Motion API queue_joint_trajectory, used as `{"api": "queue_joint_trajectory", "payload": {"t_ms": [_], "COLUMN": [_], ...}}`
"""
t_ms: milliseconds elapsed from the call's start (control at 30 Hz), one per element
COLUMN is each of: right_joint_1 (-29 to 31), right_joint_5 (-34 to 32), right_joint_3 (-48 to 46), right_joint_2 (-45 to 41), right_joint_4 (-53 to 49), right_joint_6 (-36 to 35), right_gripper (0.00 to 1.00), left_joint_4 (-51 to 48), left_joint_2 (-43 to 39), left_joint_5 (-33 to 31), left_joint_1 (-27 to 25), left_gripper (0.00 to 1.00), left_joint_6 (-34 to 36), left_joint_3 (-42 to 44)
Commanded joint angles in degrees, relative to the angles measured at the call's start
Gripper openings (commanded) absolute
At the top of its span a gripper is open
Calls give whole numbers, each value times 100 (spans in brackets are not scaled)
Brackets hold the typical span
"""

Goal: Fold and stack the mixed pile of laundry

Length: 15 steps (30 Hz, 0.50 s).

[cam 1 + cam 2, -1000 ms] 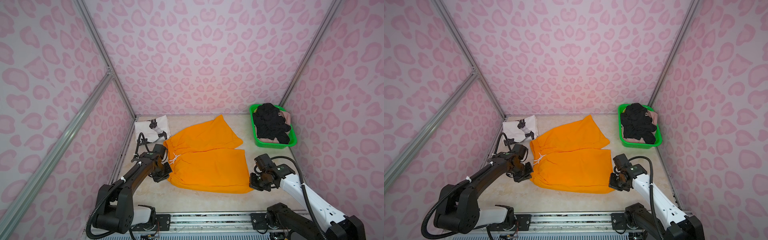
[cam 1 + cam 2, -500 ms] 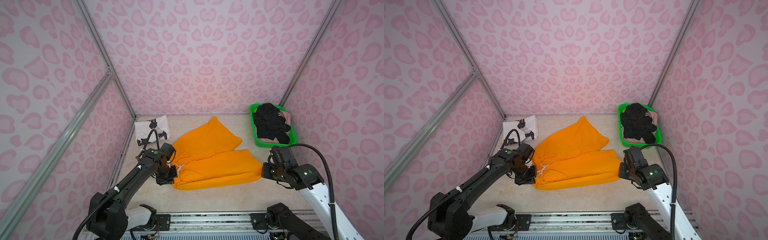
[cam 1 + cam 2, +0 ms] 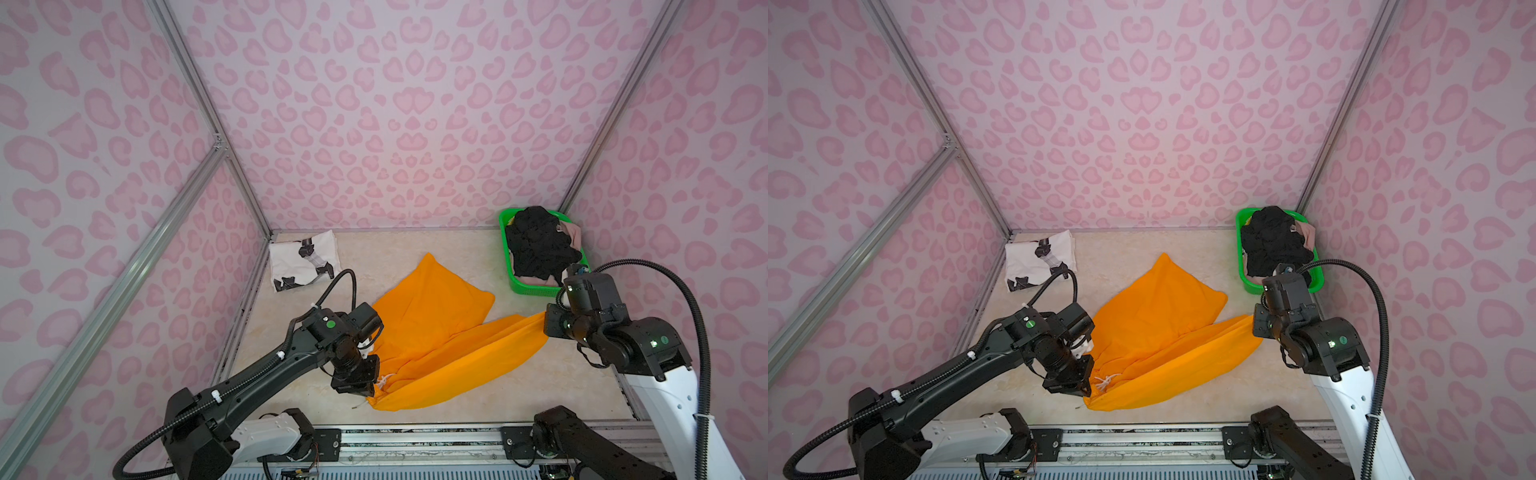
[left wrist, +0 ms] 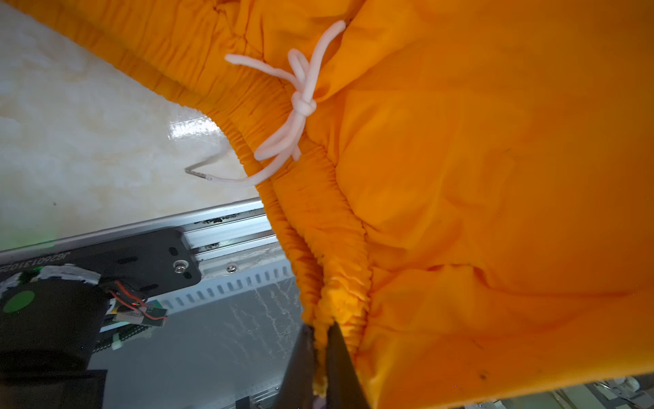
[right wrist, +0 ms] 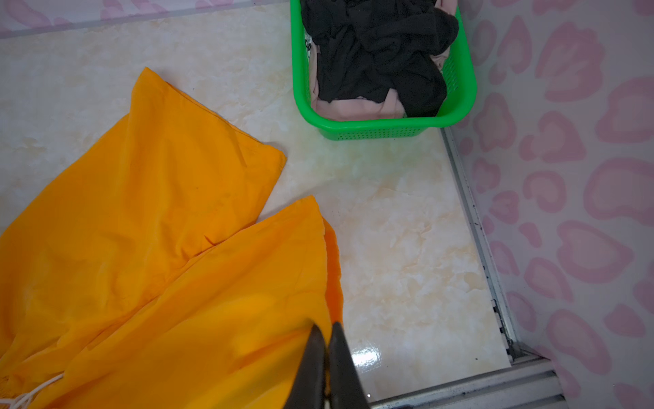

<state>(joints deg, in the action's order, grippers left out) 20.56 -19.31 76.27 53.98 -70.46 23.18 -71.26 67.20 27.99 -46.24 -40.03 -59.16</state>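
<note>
The hem corner goes outward with my right gripper next, down onto the far leg's outermost corner (image 3: pixel 429 261) (image 5: pixel 148 84) for release, since the far leg still rests flat.
The bright orange drawstring shorts (image 3: pixel 436 328) (image 3: pixel 1163 328) lie mid-table, with their near half lifted off the surface. My left gripper (image 3: pixel 368 390) (image 4: pixel 320 327) is shut on the gathered waistband, close to the white drawstring knot (image 4: pixel 302 104). My right gripper (image 3: pixel 544 322) (image 5: pixel 327 324) is shut on the hem corner of the near leg. The far leg still rests flat. A folded white T-shirt (image 3: pixel 305 259) with black print lies at the back left. A black knit piece (image 3: pixel 536 245) and a beige-pink piece (image 5: pixel 354 108) fill the basket.
The green mesh basket (image 3: pixel 505 232) (image 5: pixel 371 125) stands in the back right corner, just behind the right arm. Pink patterned walls close in three sides. A metal rail (image 3: pixel 415 432) runs along the front edge with both arm bases on it.
Both grippers have risen and the left one has moved toward the front, lifting the shorts' near edge off the table. The near leg now hangs stretched between them; the far leg has slid slightly toward the front.
</note>
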Motion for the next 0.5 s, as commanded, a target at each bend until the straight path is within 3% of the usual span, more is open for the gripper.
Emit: {"api": "queue_joint_trajectory", "payload": {"t_ms": [0, 100, 233, 467], "right_joint_1": [-38, -91, -192, -162], "right_joint_5": [-10, 304, 737, 1199], "right_joint_3": [30, -82, 97, 1727], "right_joint_2": [423, 1001, 1887, 3446], "right_joint_4": [734, 1696, 2829, 3101], "right_joint_6": [-478, -626, -549, -734], "right_gripper": [0, 0, 0, 0], "left_joint_4": [480, 990, 1494, 1518], "left_joint_2": [-129, -217, -395, -550], "left_joint_5": [-376, -991, -1214, -1387], "left_joint_1": [222, 498, 784, 993], "left_gripper": [2, 2, 2, 2], "left_joint_6": [-584, -945, -1218, -1181], "left_joint_3": [170, 354, 445, 542]}}
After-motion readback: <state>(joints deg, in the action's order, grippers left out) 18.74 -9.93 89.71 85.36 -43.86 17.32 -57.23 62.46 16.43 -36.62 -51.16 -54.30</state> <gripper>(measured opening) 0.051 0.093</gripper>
